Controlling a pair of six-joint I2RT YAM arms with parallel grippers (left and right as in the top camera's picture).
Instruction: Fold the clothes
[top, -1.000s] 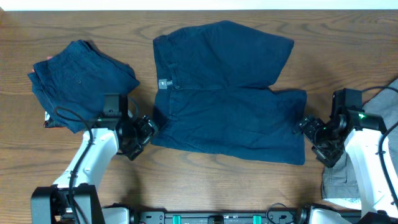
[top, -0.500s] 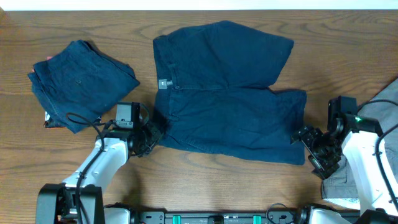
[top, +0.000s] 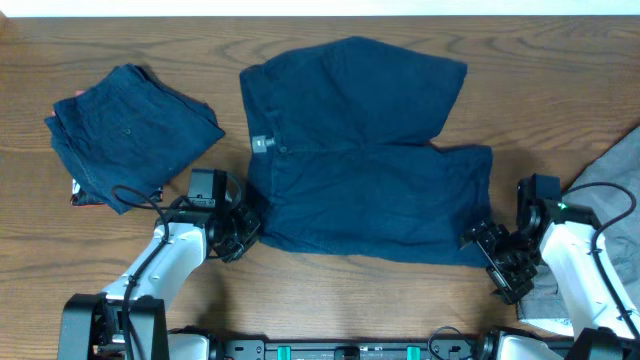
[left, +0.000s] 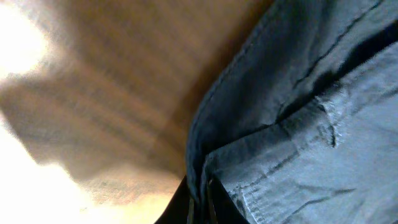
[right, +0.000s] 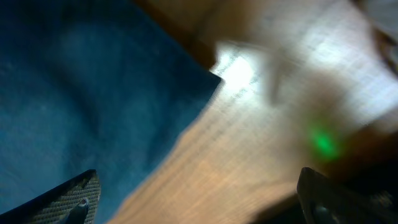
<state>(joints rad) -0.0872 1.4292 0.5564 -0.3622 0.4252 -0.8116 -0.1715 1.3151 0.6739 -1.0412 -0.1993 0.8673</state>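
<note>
The cloth's edge runs between my right gripper's open fingers. I should move my right gripper slightly toward the shorts (top: 365, 160) and lower it onto the near leg-hem corner.
Dark navy shorts (top: 365, 160) lie spread flat in the middle of the table, waistband to the left with a small pale label (top: 261, 143). My left gripper (top: 247, 222) is shut on the shorts' near-left waistband corner; in the left wrist view the cloth edge (left: 202, 180) is pinched between the black jaws. My right gripper (top: 492, 262) stands open at the shorts' near-right leg hem. In the right wrist view one finger (right: 71, 199) lies over the blue cloth (right: 87, 93) and the other over bare wood.
A folded pile of navy shorts (top: 125, 130) sits at the far left. A grey garment (top: 610, 185) lies at the right edge, partly under the right arm. A wooden tabletop (top: 360, 300) surrounds everything.
My left gripper slid right to the waistband corner and shut on it. My right gripper moved left and nearer, to the leg hem. The shorts shifted slightly.
</note>
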